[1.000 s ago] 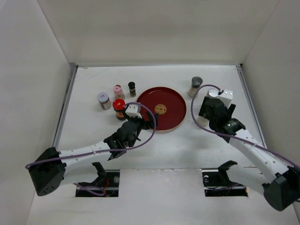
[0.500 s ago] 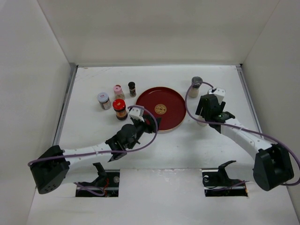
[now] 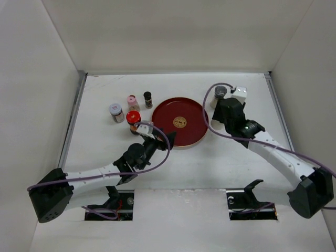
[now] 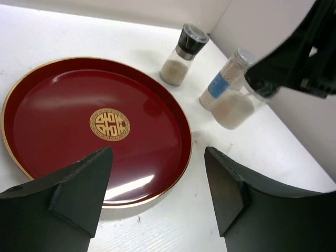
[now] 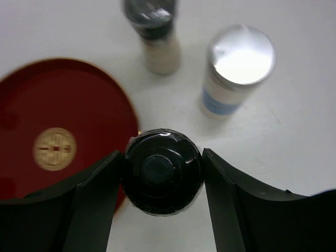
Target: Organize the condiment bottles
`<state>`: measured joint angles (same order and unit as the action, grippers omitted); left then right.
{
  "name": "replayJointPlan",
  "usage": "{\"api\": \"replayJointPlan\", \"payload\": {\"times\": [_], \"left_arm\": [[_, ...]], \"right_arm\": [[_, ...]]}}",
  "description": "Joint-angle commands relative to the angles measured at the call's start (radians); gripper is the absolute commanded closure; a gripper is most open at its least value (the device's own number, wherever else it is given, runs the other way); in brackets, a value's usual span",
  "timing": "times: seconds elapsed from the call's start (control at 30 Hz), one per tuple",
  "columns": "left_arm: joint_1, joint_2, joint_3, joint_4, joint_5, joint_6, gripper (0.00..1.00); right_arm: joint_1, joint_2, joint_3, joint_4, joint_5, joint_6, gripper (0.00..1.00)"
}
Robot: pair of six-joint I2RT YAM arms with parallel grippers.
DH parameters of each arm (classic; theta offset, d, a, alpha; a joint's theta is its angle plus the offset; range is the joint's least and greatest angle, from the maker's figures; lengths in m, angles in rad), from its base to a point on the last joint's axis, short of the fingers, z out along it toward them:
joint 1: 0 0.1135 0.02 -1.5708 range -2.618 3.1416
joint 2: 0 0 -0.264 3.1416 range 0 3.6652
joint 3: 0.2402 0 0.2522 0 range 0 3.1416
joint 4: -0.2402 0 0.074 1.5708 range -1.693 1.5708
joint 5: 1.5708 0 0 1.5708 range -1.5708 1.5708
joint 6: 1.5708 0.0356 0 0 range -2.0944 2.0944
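The part of the tray inside the tray's far rim [image 3: 182,107] [image 5: 62,88] is empty, so the right gripper will swing outward over the tray, lower the black-capped jar there and let go of it.
My right gripper [image 5: 163,170] is shut on a black-capped jar [image 5: 163,173] just right of the round dark-red tray [image 5: 31,100]. In the left wrist view this jar [image 4: 231,109] shows white contents under the right gripper [image 4: 294,63]. Behind it stand a silver-capped bottle [image 5: 241,55] with a blue label and a grey-capped grinder [image 5: 152,31]. Left of the tray [image 3: 189,110] stand a red-capped jar [image 3: 132,118], a white-lilac-capped jar [image 3: 115,111], a pink-capped shaker [image 3: 132,101] and a small black-capped bottle [image 3: 148,98]. My left gripper [image 4: 157,152] hangs open over the tray's near edge, with nothing between its fingers.
The table is boxed in by white walls on the left, back and right. The right arm [image 3: 273,149] reaches in from the near right, the left arm [image 3: 94,173] from the near left. A purple cable loops over each wrist.
The right gripper has moved up and left beside the tray and closed on the black-capped jar. The left gripper's jaws have narrowed, and it has drawn back slightly from the red-capped jar.
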<state>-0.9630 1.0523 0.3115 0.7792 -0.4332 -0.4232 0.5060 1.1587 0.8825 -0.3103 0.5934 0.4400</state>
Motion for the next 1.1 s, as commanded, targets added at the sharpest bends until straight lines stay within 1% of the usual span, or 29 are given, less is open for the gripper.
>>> {"api": "replayJointPlan", "payload": {"times": [0.0, 0.1, 0.2, 0.37, 0.47, 0.57, 0.6, 0.63, 0.67, 0.73, 0.77, 0.8, 0.93, 1.0, 1.07], "left_arm": [[0.011, -0.049, -0.032, 0.130, 0.008, 0.004, 0.31], [0.028, -0.074, -0.054, 0.146, 0.002, 0.004, 0.31], [0.053, -0.103, -0.071, 0.143, -0.010, 0.000, 0.30], [0.083, -0.146, -0.095, 0.138, -0.056, -0.003, 0.30], [0.086, -0.156, -0.100, 0.135, -0.061, -0.003, 0.30], [0.086, -0.150, -0.100, 0.134, -0.061, -0.003, 0.30], [0.089, -0.144, -0.098, 0.134, -0.061, -0.002, 0.30], [0.092, -0.140, -0.097, 0.134, -0.061, -0.002, 0.30], [0.096, -0.137, -0.097, 0.134, -0.061, -0.002, 0.30], [0.103, -0.129, -0.097, 0.134, -0.064, -0.003, 0.30], [0.106, -0.126, -0.097, 0.134, -0.068, -0.003, 0.30], [0.108, -0.124, -0.097, 0.132, -0.075, -0.003, 0.30], [0.108, -0.120, -0.095, 0.132, -0.079, -0.003, 0.30], [0.109, -0.115, -0.094, 0.132, -0.079, -0.005, 0.30], [0.109, -0.110, -0.094, 0.132, -0.079, -0.006, 0.30]], "right_arm": [[0.047, 0.088, 0.162, 0.160, -0.019, -0.036, 0.56], [0.078, 0.241, 0.268, 0.246, -0.087, -0.052, 0.55], [0.090, 0.392, 0.377, 0.313, -0.118, -0.093, 0.55], [0.091, 0.652, 0.596, 0.315, -0.139, -0.148, 0.56], [0.091, 0.757, 0.689, 0.315, -0.139, -0.179, 0.56], [0.091, 0.823, 0.734, 0.316, -0.130, -0.196, 0.56], [0.091, 0.844, 0.743, 0.313, -0.130, -0.196, 0.55], [0.091, 0.852, 0.743, 0.315, -0.127, -0.196, 0.52], [0.091, 0.857, 0.739, 0.315, -0.122, -0.198, 0.44], [0.091, 0.849, 0.716, 0.324, -0.118, -0.195, 0.23], [0.091, 0.834, 0.707, 0.326, -0.121, -0.192, 0.15], [0.094, 0.811, 0.698, 0.326, -0.129, -0.190, 0.10], [0.096, 0.675, 0.661, 0.315, -0.136, -0.196, 0.03], [0.082, 0.603, 0.626, 0.306, -0.142, -0.199, 0.02], [0.038, 0.544, 0.587, 0.286, -0.132, -0.205, 0.02]]}}
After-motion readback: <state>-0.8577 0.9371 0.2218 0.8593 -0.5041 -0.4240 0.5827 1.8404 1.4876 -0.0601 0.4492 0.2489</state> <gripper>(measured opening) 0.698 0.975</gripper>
